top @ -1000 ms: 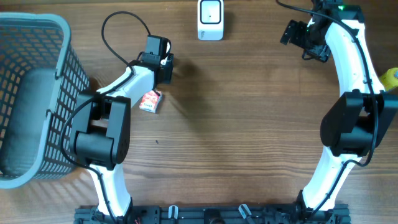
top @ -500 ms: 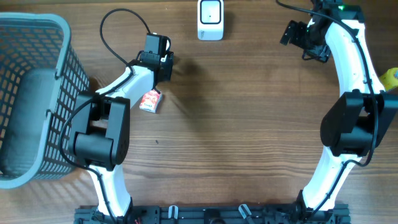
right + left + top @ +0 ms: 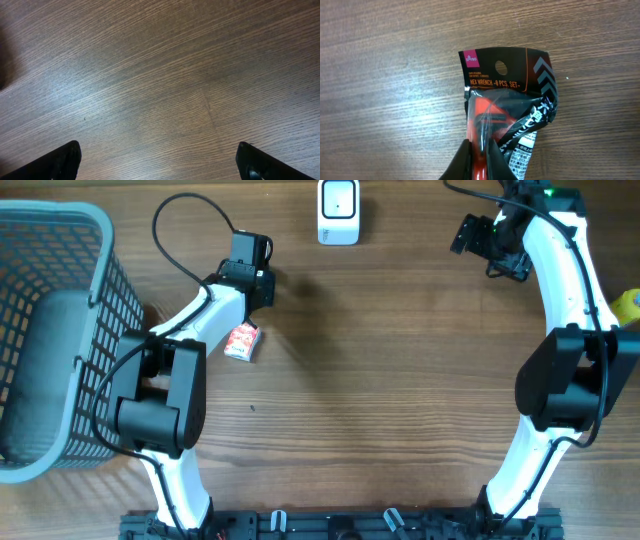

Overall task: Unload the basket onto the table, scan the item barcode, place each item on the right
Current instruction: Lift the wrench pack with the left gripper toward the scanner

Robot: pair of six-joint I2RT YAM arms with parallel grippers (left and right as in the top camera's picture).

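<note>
Next, my left gripper will rise, tilting toward the white barcode scanner (image 3: 338, 210), then release the pack from well above the bare wood (image 3: 311, 292) short of it, as that spot is clear.
In the left wrist view a black and red hex wrench pack (image 3: 502, 90) is held just above the wooden table, its hang-hole end pointing away from me. My left gripper (image 3: 480, 152) is shut on the pack's near red end. From overhead, the left gripper (image 3: 255, 278) sits left of the white barcode scanner (image 3: 338, 210), and the pack is hidden beneath it. At the table's far right my right gripper (image 3: 480, 238) is open, and its wrist view shows only bare wood between the right gripper's (image 3: 160, 162) fingers.
A grey mesh basket (image 3: 70, 240) fills the left side. A small red and white box (image 3: 241, 342) lies beside the left arm. A yellow object (image 3: 628, 305) sits at the right edge.
My left gripper has closed onto the pack and shifted slightly left and away. The right arm has not moved.
</note>
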